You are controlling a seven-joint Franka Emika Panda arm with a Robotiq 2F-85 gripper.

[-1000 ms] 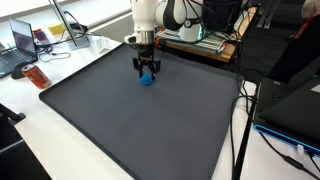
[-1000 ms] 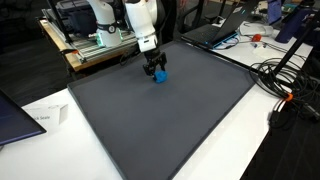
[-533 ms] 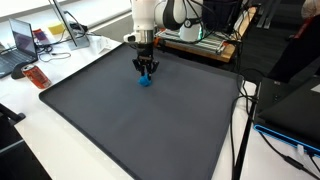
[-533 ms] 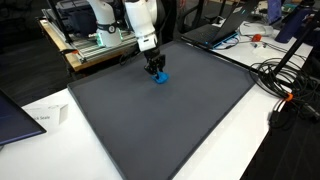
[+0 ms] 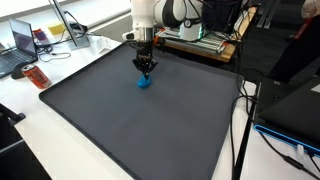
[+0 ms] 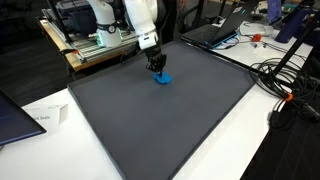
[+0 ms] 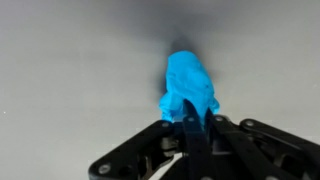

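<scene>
My gripper rises and lifts the cloth high above the mat next, then releases it, so the cloth will drop back onto the mat near where it is now.
A small bright blue lumpy object [image 7: 188,85] lies on the dark grey mat [image 5: 130,120]. It shows in both exterior views, near the mat's far side [image 5: 144,83] [image 6: 163,78]. My gripper [image 7: 192,120] hangs straight down over it from the white arm. The black fingers [image 7: 190,135] are pressed together, and their tips dig into the object's near edge and seem to pinch a thin part of it. The object still rests on the mat. In the exterior views the gripper [image 5: 146,68] [image 6: 157,66] sits right on top of the blue object.
The mat covers most of a white table [image 5: 40,140]. A laptop [image 5: 20,45] and an orange item [image 5: 37,76] sit at one end. A metal frame with electronics [image 6: 95,40] stands behind the arm. Cables [image 6: 285,85] and another laptop [image 6: 215,30] lie beside the mat.
The fingers have drawn together from wide apart to shut at the blue object. The arm and the object have hardly shifted.
</scene>
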